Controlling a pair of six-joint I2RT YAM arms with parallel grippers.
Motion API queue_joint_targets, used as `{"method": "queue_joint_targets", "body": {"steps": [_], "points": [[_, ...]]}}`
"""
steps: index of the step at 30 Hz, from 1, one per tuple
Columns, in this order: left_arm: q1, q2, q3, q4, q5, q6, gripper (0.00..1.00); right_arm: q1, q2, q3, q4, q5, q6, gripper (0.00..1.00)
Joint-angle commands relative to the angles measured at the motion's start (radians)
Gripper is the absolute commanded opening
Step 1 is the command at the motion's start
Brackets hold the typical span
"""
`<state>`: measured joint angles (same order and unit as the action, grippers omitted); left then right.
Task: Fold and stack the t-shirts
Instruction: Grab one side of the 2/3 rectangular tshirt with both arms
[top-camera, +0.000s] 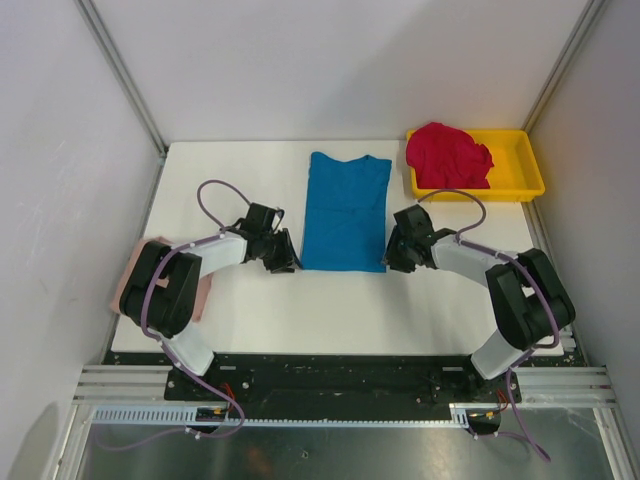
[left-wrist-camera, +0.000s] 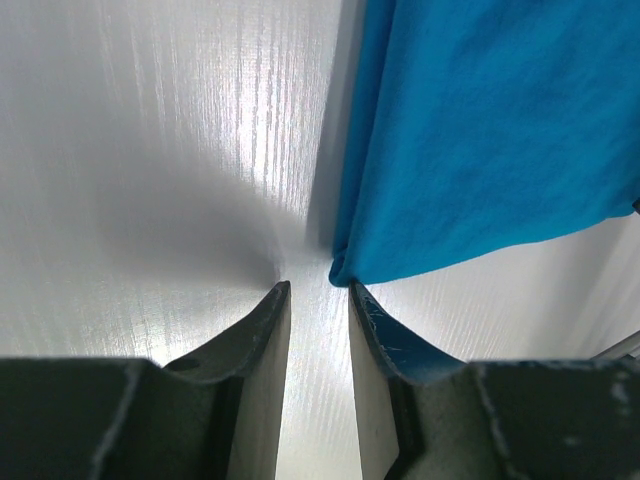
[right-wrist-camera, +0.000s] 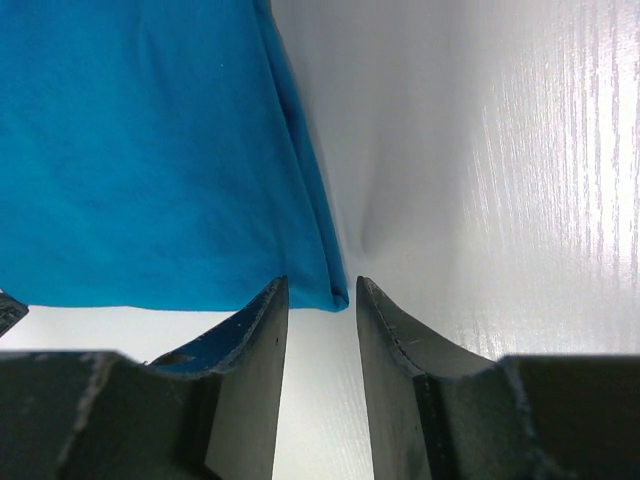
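My left gripper should first shift sideways toward the blue t-shirt (top-camera: 346, 212) to get the t-shirt hem's nearest corner (top-camera: 302, 267) between its fingers, because that corner lies ahead of one finger.
A bright blue t-shirt (top-camera: 346, 212), folded into a long strip, lies flat on the middle of the white table. My left gripper (top-camera: 283, 256) is open at its near left corner; in the left wrist view the blue t-shirt's corner (left-wrist-camera: 345, 268) lies just ahead of the gripper (left-wrist-camera: 319, 288), nothing clamped. My right gripper (top-camera: 398, 250) is open at the near right corner; in the right wrist view the corner (right-wrist-camera: 335, 295) lies at the mouth of the gripper (right-wrist-camera: 322, 283). A crumpled crimson t-shirt (top-camera: 447, 155) sits in the tray. A dusty pink t-shirt (top-camera: 203, 298) lies at the left edge, partly under my left arm.
A shallow yellow tray (top-camera: 530, 165) stands at the back right corner. White walls and metal frame posts close in the white table (top-camera: 330, 310) on three sides.
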<state>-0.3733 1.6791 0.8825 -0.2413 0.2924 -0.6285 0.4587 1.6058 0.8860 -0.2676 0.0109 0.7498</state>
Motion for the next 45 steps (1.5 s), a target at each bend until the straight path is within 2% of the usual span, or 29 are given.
{"method": "queue_joint_targets", "body": {"steps": [1,8,11,14,18,23,32,45], "points": [[-0.007,-0.047,-0.01,0.023,0.004,0.004,0.34,0.002,0.024,-0.001,0.042,0.006,0.011,0.38],[-0.008,-0.051,-0.018,0.023,-0.002,0.003,0.34,0.027,0.051,-0.001,-0.006,0.047,0.01,0.37],[-0.008,-0.053,-0.019,0.023,-0.004,0.002,0.34,0.037,0.058,-0.001,-0.028,0.066,0.004,0.33],[-0.009,-0.053,-0.019,0.023,-0.004,0.0,0.35,0.047,0.066,-0.001,-0.043,0.079,0.001,0.27],[-0.012,-0.046,-0.016,0.026,-0.002,-0.001,0.35,0.044,0.075,-0.001,-0.047,0.078,0.0,0.11],[-0.02,-0.034,-0.01,0.034,0.004,-0.011,0.37,0.039,0.071,0.0,-0.039,0.068,0.0,0.01],[-0.021,-0.018,-0.021,0.117,0.059,-0.057,0.37,0.035,0.083,0.002,-0.04,0.06,-0.005,0.0],[-0.041,0.058,-0.008,0.118,0.008,-0.064,0.34,0.029,0.084,0.005,-0.033,0.043,-0.009,0.0]]}}
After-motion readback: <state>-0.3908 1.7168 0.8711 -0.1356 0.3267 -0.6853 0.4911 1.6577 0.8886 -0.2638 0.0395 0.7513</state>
